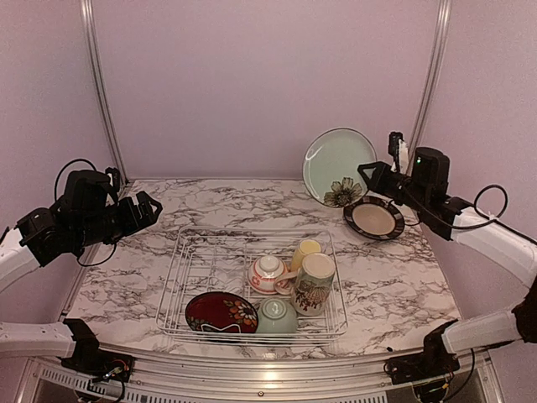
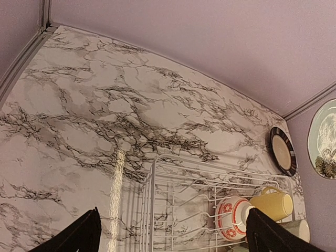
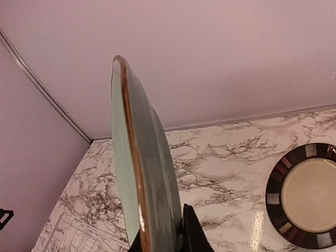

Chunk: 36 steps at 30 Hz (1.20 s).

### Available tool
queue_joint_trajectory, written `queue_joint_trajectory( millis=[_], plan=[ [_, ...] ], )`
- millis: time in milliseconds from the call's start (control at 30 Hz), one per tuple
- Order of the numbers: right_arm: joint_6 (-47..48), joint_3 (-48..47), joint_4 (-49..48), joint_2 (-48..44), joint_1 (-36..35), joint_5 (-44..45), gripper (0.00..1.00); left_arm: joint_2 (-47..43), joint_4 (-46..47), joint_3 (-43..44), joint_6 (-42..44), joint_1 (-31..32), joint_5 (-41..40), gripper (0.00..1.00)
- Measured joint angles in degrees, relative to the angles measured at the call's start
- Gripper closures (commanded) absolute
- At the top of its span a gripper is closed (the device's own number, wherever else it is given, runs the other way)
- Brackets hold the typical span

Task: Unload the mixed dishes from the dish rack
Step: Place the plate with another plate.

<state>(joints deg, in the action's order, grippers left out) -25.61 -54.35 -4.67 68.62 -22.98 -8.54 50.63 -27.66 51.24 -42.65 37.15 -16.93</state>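
Observation:
Next, my right gripper lowers and tilts the teal plate (image 1: 334, 164) over onto the black-rimmed plate's cream centre to release it, since that plate lies flat with its centre bare.
The wire dish rack (image 1: 180, 262) sits at the near middle of the table. It holds a dark red floral plate (image 1: 221, 312), a pale green bowl (image 1: 276, 316), a cream patterned mug (image 1: 314, 283), a yellow cup (image 1: 304, 250) and a white-and-red bowl (image 1: 268, 273). My right gripper (image 1: 367, 174) is shut on the edge of a pale teal plate (image 1: 334, 164) with a flower. It holds the plate upright in the air at the back right, and the plate shows edge-on in the right wrist view (image 3: 142, 173). My left gripper (image 1: 151, 210) is open and empty, above the table left of the rack (image 2: 152, 199).
A black-rimmed plate with a cream centre (image 1: 374, 218) lies flat on the marble table at the back right, just below the held plate. It also shows in the right wrist view (image 3: 304, 195). Purple walls with metal posts close in the back and sides.

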Motion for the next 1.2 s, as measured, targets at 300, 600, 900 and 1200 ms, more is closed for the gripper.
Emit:
queue_joint_trajectory(
  millis=[300, 600, 900, 1200],
  plan=[
    [-15.2, 9.9, -1.7, -0.1, 19.5, 1.1, 1.00, 0.0, 0.1, 0.0, 0.0, 0.0, 0.6, 0.01],
    [-26.0, 10.4, 1.4, 4.2, 27.1, 7.3, 1.00, 0.0, 0.5, 0.0, 0.1, 0.0, 1.5, 0.01],
    [-29.2, 9.1, 5.2, 12.5, 27.9, 8.7, 1.00, 0.0, 0.9, 0.0, 0.4, 0.0, 2.6, 0.01],
    [-30.3, 5.1, 4.8, 20.7, 28.1, 7.5, 1.00, -1.3, 1.7, -1.2, 0.2, 0.0, 3.4, 0.01]
  ],
)
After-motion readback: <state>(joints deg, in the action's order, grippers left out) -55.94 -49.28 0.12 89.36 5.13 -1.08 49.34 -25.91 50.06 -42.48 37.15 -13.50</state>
